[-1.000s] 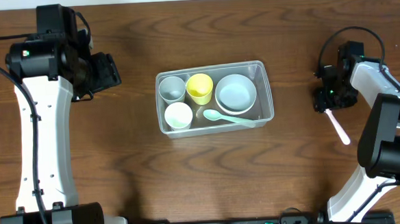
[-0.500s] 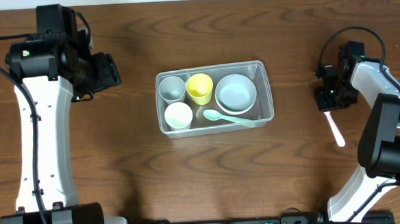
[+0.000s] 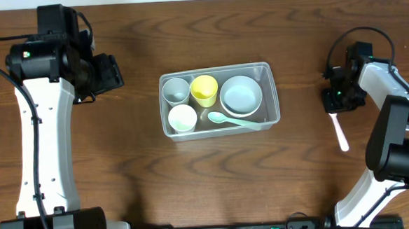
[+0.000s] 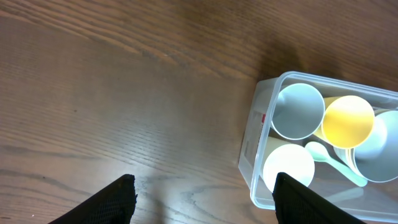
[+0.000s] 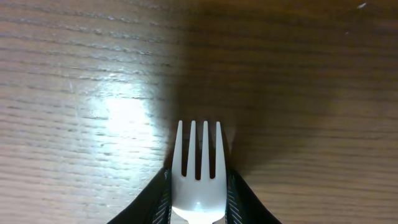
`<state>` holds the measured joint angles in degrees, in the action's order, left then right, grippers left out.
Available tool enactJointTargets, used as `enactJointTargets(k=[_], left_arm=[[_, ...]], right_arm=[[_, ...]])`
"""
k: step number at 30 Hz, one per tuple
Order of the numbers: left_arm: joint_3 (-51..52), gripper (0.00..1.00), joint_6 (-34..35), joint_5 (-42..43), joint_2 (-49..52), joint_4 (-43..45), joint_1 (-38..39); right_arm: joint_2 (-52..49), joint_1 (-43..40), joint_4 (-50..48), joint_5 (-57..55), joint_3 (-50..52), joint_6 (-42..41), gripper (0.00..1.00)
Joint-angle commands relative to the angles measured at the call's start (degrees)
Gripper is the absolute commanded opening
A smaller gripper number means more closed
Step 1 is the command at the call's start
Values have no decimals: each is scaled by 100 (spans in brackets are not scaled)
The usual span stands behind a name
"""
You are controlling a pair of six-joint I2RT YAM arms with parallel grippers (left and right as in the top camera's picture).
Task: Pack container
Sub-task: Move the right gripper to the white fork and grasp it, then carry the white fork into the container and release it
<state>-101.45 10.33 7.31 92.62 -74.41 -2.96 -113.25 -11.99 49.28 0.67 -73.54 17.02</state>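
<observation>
The cups and bowl leave room there, so the robot's right gripper should next rise, swing over the container (image 3: 269, 72), turn the fork along the mint spoon and lower to release the fork.
The clear plastic container (image 3: 269, 72) sits mid-table and holds a grey cup (image 3: 176, 91), a yellow cup (image 3: 204, 91), a white cup (image 3: 182, 118), a pale blue bowl (image 3: 241, 95) and a mint spoon (image 3: 231, 119). My right gripper (image 3: 335, 100) is at the right of the table, shut on a white plastic fork (image 5: 198, 168); its tines stick out past the jaws and its handle (image 3: 339, 132) trails toward the front. My left gripper (image 3: 111, 72) is open and empty, left of the container (image 4: 255, 149).
Bare brown wooden tabletop (image 3: 123, 168) surrounds the container. The arm bases stand at the front left and front right corners.
The fork's handle has swung from pointing front-right to pointing nearly straight toward the front, still in my right gripper. The left arm and the container have not moved.
</observation>
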Motion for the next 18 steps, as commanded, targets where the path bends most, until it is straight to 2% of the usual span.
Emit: enactJointTargets(k=[1,5,7,9,15,18], left_arm=[[52,71,-15,-46,35,-17,-24],[52,71,-15,-46,35,-17,-24],[52,71,-13,-44,35,-17,-24],[52,72,-13,-44,35,-15,-24],[52,71,-13,-44,35,-17,-24],[52,71,-13,-44,35,-20,-24]], right_arm=[[313,166,201,254,-551,-181,8],[953,546,697,743,-1390,-175,6],[1261,881,850,780,-1777,-146,1],[1554,1362,935,776,-2090,175,1],[1939,3154,933,699,-2260,1456,1],[1794,3928,883,402,-2201,1648,1]])
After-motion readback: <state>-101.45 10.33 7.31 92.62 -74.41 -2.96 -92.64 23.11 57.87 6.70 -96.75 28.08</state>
